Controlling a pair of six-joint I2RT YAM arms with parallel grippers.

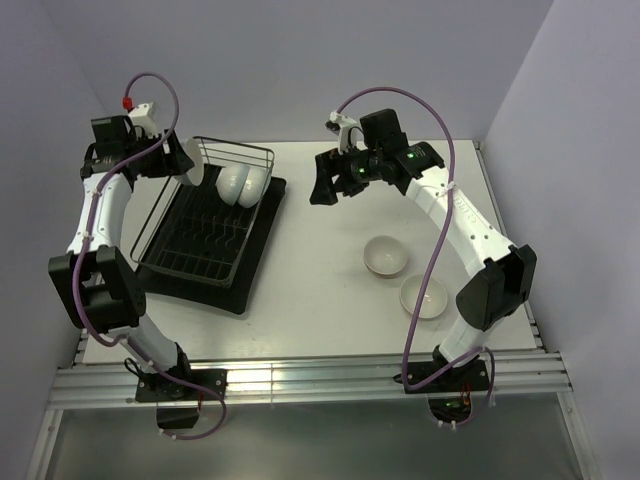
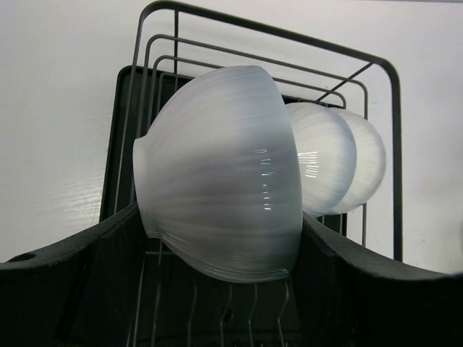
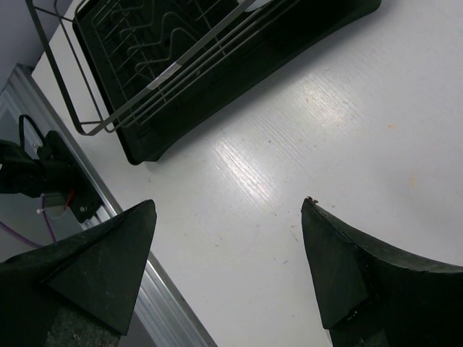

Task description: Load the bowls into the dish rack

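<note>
I should move my left gripper down toward the right in the top view to release, as the rack's empty wires beside the standing bowls are below it on that side.
My left gripper (image 1: 178, 156) is shut on a white bowl (image 1: 190, 166), held on edge above the far left corner of the dish rack (image 1: 160, 255). In the left wrist view the bowl (image 2: 217, 173) fills the space between my fingers (image 2: 87, 275), over the rack's wires (image 2: 394, 144). Two bowls (image 1: 241, 183) stand on edge at the rack's far end, and they also show in the left wrist view (image 2: 329, 166). Two more bowls (image 1: 385, 256) (image 1: 424, 297) sit upright on the table at the right. My right gripper (image 1: 325, 186) is open and empty above the table, right of the rack (image 3: 181, 65).
The rack sits on a black tray (image 1: 262, 235) left of centre. White walls close in the table at the back and sides. An aluminium rail (image 1: 320, 380) runs along the near edge.
</note>
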